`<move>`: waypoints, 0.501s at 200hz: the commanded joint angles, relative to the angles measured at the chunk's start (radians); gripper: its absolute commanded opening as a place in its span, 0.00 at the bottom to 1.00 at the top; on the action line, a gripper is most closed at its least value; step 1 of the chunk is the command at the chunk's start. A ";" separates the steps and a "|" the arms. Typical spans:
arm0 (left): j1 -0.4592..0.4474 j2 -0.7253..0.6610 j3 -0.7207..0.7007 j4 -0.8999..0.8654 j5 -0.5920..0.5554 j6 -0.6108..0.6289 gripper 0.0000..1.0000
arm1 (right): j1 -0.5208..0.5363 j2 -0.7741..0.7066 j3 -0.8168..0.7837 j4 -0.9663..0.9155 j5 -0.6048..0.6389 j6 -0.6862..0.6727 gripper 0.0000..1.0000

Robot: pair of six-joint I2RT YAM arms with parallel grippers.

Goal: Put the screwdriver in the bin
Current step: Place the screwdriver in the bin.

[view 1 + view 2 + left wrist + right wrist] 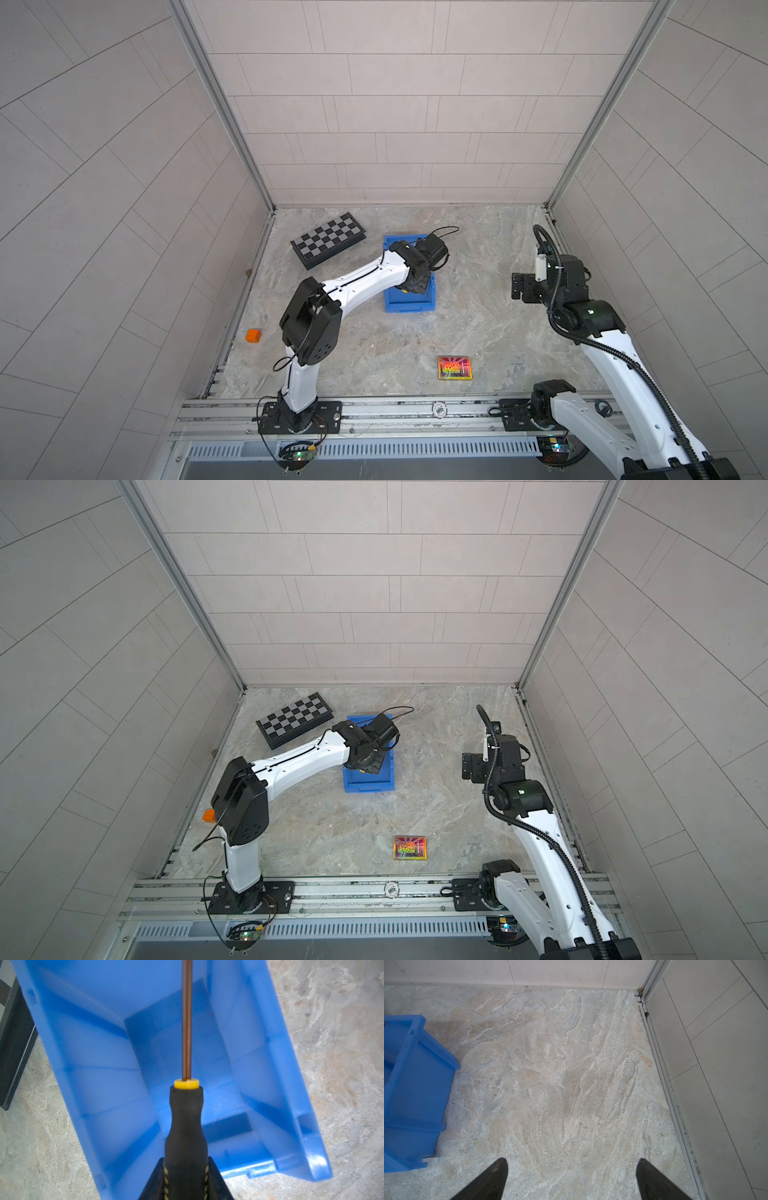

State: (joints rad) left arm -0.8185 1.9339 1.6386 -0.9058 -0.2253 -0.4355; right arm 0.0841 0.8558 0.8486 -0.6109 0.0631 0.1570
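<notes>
The screwdriver [186, 1122] in my left gripper should go down next between the bin's sides, to be let go on the bin's blue bottom, because the bin's open top is right below it.
The blue bin [409, 306] [369, 786] stands mid-table, with my left gripper [412, 286] [365, 764] hovering over its open top. In the left wrist view the left gripper [186, 1160] is shut on the screwdriver [186, 1122] by its black handle. The thin shaft [186, 1022] points out over the bin's inside [87, 1059]. A speck of the yellow cap [404, 291] shows under the wrist in a top view. My right gripper [517, 286] [572, 1167] stands open and empty over bare table to the right of the bin [411, 1084].
A black-and-grey chequered board [328, 240] lies just left of the bin at the back. An orange cube [253, 335] sits by the left wall. A colourful flat box [454, 367] lies near the front rail. Walls close in the left, back and right.
</notes>
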 commanded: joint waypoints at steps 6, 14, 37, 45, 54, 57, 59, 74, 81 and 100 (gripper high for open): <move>0.007 0.029 -0.013 0.021 -0.031 0.007 0.13 | -0.002 -0.015 -0.005 -0.012 0.018 -0.011 0.99; 0.007 0.034 -0.016 0.027 -0.033 0.008 0.13 | -0.003 -0.016 -0.006 -0.012 0.017 -0.011 0.99; 0.012 0.048 -0.018 0.049 -0.043 0.006 0.13 | -0.001 -0.019 -0.008 -0.012 0.021 -0.011 0.99; 0.014 0.052 -0.020 0.055 -0.041 0.003 0.13 | -0.002 -0.017 -0.007 -0.011 0.021 -0.011 0.99; 0.017 0.057 -0.022 0.066 -0.040 -0.002 0.13 | -0.003 -0.015 -0.007 -0.010 0.020 -0.012 0.99; 0.019 0.058 -0.022 0.068 -0.038 -0.003 0.13 | -0.003 -0.014 -0.007 -0.010 0.020 -0.012 0.99; 0.019 0.060 -0.020 0.069 -0.036 -0.002 0.13 | -0.002 -0.014 -0.007 -0.010 0.020 -0.012 0.99; 0.027 0.076 -0.016 0.068 -0.035 -0.010 0.13 | -0.003 -0.012 -0.004 -0.011 0.019 -0.013 0.99; 0.032 0.083 -0.015 0.064 -0.034 -0.017 0.13 | -0.001 -0.012 -0.003 -0.010 0.018 -0.015 0.99; 0.048 0.098 -0.022 0.077 -0.016 -0.025 0.14 | -0.003 -0.014 -0.004 -0.010 0.021 -0.014 0.99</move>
State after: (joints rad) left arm -0.7948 1.9991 1.6249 -0.8417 -0.2359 -0.4408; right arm 0.0841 0.8555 0.8486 -0.6106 0.0692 0.1566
